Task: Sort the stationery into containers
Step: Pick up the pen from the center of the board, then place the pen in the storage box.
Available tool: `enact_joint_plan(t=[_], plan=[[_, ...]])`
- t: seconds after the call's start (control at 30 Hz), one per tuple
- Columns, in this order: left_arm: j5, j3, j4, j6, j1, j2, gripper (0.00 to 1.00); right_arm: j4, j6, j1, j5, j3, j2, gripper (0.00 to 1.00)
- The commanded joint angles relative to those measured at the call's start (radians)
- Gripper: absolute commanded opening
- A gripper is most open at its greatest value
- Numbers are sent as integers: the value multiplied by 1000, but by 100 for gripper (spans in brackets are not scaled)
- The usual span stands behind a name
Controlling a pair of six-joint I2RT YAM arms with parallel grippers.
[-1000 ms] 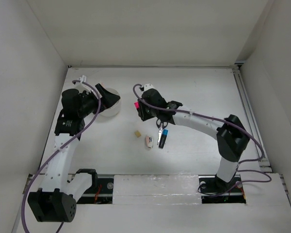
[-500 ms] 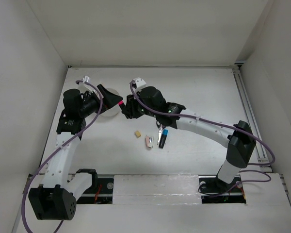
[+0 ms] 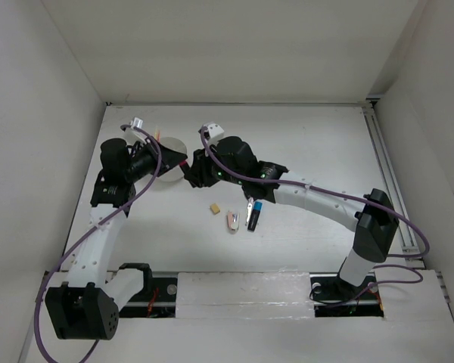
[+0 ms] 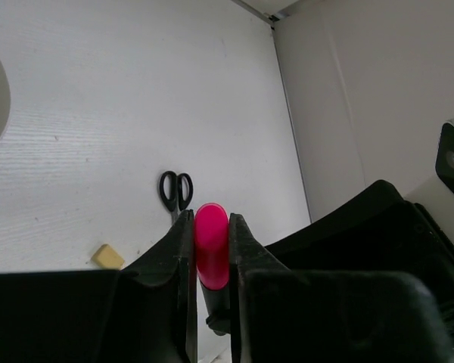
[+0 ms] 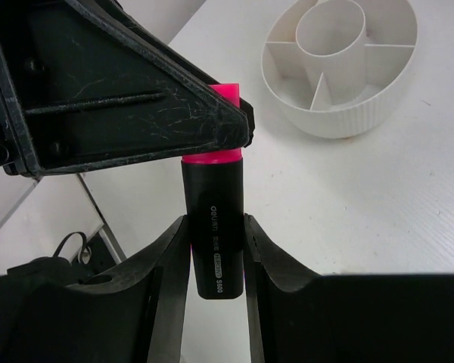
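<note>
The tray's empty far section [image 3: 176,144] is outward and below, so my left gripper will next carry the highlighter outward over that section, lower it in and let go.
A black highlighter [image 5: 214,227] with a pink cap [image 4: 211,246] hangs in the air between both arms. My right gripper [image 5: 214,236] is shut on its black body. My left gripper [image 4: 211,227] is shut on the pink cap. The two grippers meet just right of the round white tray [image 5: 340,125], which has wedge compartments and a central cup. On the table lie the black-handled scissors [image 4: 175,189], a tan eraser [image 3: 214,208], a white-pink piece [image 3: 232,220] and a blue-capped highlighter [image 3: 253,215].
White walls close in the table on the left, back and right. The right forearm [image 3: 318,198] stretches across the middle above the scissors. A metal rail [image 3: 390,181] runs along the right edge.
The right arm carried the pink-capped highlighter left to the left gripper. The left gripper, open before, has shut on the pink cap.
</note>
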Motion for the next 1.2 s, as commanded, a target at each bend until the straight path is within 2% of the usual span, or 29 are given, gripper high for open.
enact_joint_plan(t=[0.0, 0.07, 0.1, 0.13, 0.2, 0.4, 0.5, 0.53, 0.6, 0.63, 0.67, 0.73, 0.77, 0.87, 1.0, 1.03, 1.17], plan=[[42, 7, 78, -10, 0, 18, 0, 100, 8, 7, 3, 61, -12, 0], [54, 16, 103, -19, 0, 19, 0, 129, 8, 7, 3, 62, -3, 3], [54, 16, 131, -19, 0, 29, 0, 129, 8, 7, 14, 62, -3, 20], [42, 16, 146, -19, 0, 29, 0, 129, 8, 7, 27, 37, -3, 50], [-60, 48, 146, -19, 0, 41, 0, 152, 8, 7, 93, 0, -52, 99], [-375, 123, 163, -42, 0, 98, 0, 152, 8, -54, 146, -151, -216, 100], [-441, 241, 133, -5, 0, 204, 0, 152, -2, -80, 146, -217, -280, 100], [-602, 343, 100, 19, -63, 277, 0, 152, -3, -91, 146, -231, -291, 100], [-846, 501, -83, 64, -172, 382, 0, 152, -3, -102, 146, -269, -313, 100], [-1057, 586, -154, 64, -226, 441, 0, 152, -3, -102, 146, -282, -331, 100], [-1129, 740, -223, 49, -296, 556, 0, 152, -3, -102, 146, -293, -331, 100], [-1241, 828, -341, 21, -338, 635, 0, 152, -3, -111, 146, -323, -366, 100], [-1363, 893, -374, 0, -377, 697, 0, 152, -3, -111, 134, -334, -377, 100], [-1496, 974, -475, -63, -403, 800, 0, 152, -3, -111, 133, -363, -412, 100], [-1604, 1172, -642, -123, -417, 920, 0, 143, -3, -120, 133, -398, -434, 100], [-1616, 1192, -691, -135, -417, 931, 0, 143, -3, -129, 133, -399, -448, 100], [-1615, 1174, -679, -105, -405, 922, 0, 143, -3, -151, 144, -438, -494, 100]])
